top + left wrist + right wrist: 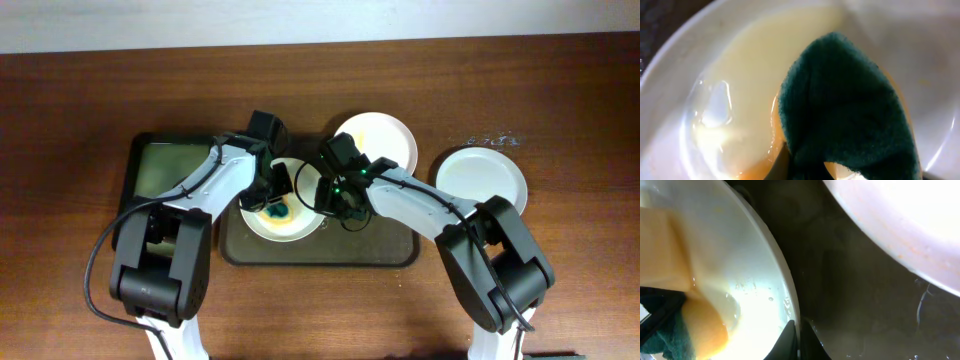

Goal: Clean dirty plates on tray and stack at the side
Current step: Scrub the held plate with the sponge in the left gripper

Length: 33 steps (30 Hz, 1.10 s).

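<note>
Next, my right gripper lifts the plate, then lowers it back toward the tray's near edge and lets go, as that edge lies back from the gripper.
A white plate with a yellowish smear lies on the dark brown tray. My left gripper is shut on a green and yellow sponge and presses it onto the plate's face. In the left wrist view the sponge's green pad covers the wet plate. My right gripper is shut on this plate's right rim, as the right wrist view shows on the plate. A second plate lies at the tray's back edge. A third plate sits on the table to the right.
A smaller black tray with a greenish inside stands left of the brown tray, under my left arm. The second plate lies close behind my right gripper over the wet tray floor. The wooden table surrounds everything.
</note>
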Available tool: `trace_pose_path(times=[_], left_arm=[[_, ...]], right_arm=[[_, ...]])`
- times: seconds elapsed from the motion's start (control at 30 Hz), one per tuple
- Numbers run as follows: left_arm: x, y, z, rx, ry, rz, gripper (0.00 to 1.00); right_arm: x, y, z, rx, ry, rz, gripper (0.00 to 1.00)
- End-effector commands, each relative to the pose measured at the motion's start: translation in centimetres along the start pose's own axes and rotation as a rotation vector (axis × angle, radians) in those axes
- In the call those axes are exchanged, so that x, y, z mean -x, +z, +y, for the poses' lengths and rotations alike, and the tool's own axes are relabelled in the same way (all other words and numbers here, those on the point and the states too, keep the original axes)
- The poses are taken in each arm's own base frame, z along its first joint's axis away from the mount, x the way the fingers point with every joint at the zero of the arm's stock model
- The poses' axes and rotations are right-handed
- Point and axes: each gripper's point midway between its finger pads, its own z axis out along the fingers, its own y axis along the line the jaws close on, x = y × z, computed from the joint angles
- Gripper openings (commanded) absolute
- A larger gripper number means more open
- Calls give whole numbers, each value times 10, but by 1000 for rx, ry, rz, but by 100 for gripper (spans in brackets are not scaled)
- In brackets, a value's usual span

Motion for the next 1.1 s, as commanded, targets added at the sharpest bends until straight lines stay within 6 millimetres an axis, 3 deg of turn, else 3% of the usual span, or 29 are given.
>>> trace_pose_path(times=[0.0,0.13,0.27,0.3,0.33,0.37,0.5,0.6,0.7,0.77,0.8,0.87,0.93,1.0,1.07], left_arm=[[51,2,42,197,-122,-199,0],[97,-12,34,183,-139,-411,0],[102,-13,27,184,30,-410,0],[95,-9,22,168,139,-365,0],[70,-1,9,94,332,-234,0],[49,1,4,40,403,-133,0],[-28,-9,-16,-225,624,186,0],[-53,-20,-29,-367,634,279,0],[-43,-20,-44,-417,606,226,0],[-19,-15,-50,-387,536,135,0],[6,-11,-50,-327,490,35,0],[52,-7,-34,-159,368,-144,0],[82,-10,5,79,178,-280,0],[83,-18,47,289,35,-322,0],[65,-21,71,403,14,-262,0]], right_arm=[[-4,5,-11,-37,12,22,4],[-4,5,-11,-38,5,22,4],[-4,5,-11,-38,5,22,4],[-4,5,-11,-37,5,22,4],[-4,5,-11,-37,5,22,4],[-4,5,-11,-37,5,23,4],[-5,5,-10,-33,-3,27,4],[-5,5,-10,-31,-2,30,4],[-6,5,-9,-29,-3,36,4],[-7,5,-10,-31,-4,39,4],[-7,5,-10,-31,-4,39,4],[-7,5,-10,-31,-4,39,4],[-7,5,-10,-32,-4,39,4],[-8,5,-11,-37,-3,43,4],[-8,5,-12,-39,-3,40,4]])
